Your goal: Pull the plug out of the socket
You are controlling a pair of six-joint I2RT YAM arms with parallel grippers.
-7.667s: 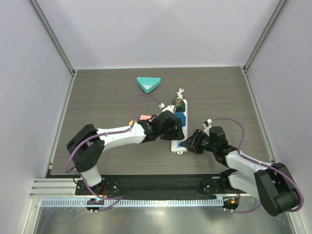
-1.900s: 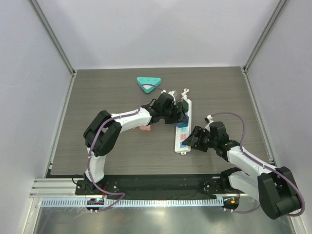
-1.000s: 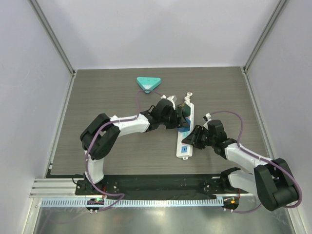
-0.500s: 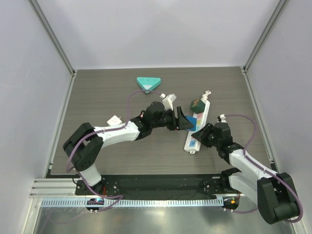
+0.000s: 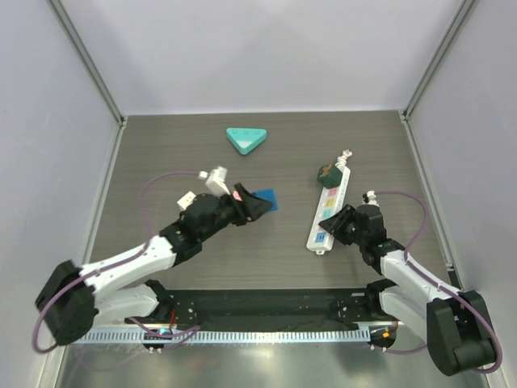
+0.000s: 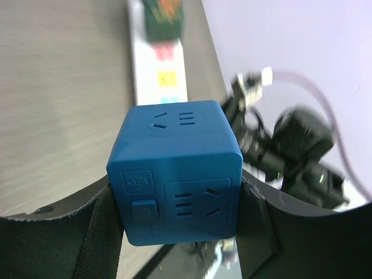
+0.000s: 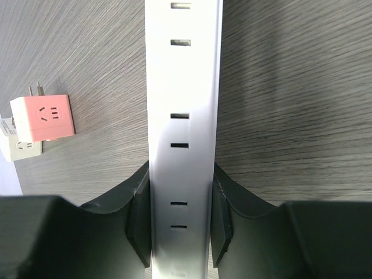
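Observation:
My left gripper goes left in the top view next, then down onto the bare tabletop past the white adapter.
The socket is a long white power strip (image 5: pixel 329 202) lying slantwise at mid-right, its knotted cord at the far end and its blue label at the near end. A dark green plug (image 5: pixel 325 174) sits in its far part. My right gripper (image 5: pixel 337 225) is shut on the strip's near end, one finger on each long side; the right wrist view shows the strip (image 7: pixel 183 87) between the fingers of the gripper (image 7: pixel 181 224). My left gripper (image 5: pixel 254 206) is shut on a blue cube plug (image 5: pixel 264 200), clear of the strip, to its left. The left wrist view shows the cube (image 6: pixel 177 168) between the fingers.
A teal triangular block (image 5: pixel 245 139) lies at the far middle. A pink cube adapter (image 7: pixel 43 119) lies on the table left of the strip, partly hidden under my left arm in the top view. The strip and green plug show beyond the blue cube (image 6: pixel 158 55).
My left gripper has pulled the blue cube leftward off the strip and drawn back. The strip stays in my right gripper, having swung right over the last seconds.

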